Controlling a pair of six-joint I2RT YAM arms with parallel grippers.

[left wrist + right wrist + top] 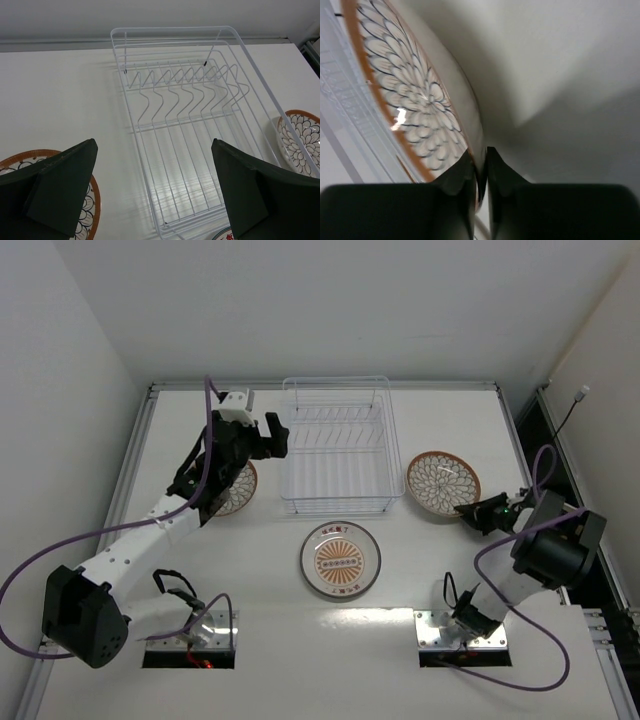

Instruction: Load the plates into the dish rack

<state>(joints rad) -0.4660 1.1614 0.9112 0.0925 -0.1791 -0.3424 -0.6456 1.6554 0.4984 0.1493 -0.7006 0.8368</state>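
Note:
The wire slots at the far end (368, 429) of the rack are empty, so the robot's right gripper will next lift the petal plate outward over the rack and lower it to release it in them.
The clear wire dish rack (337, 445) stands at the table's back centre; no plate is in it. It fills the left wrist view (190, 115). A petal plate (240, 490) lies left of the rack, partly under my left arm, and shows in the left wrist view (87, 210). My left gripper (272, 436) is open and empty, above the rack's left edge. A second petal plate (441, 481) sits right of the rack. My right gripper (468, 513) is shut on its rim (420, 100). The sunburst plate (340, 559) lies flat in front of the rack.
A metal frame (135, 455) edges the table, with white walls close on the left and at the back. Two mounting plates (460, 630) with cables sit at the near edge. Black gear and a cable (560, 425) lie off the table's right side.

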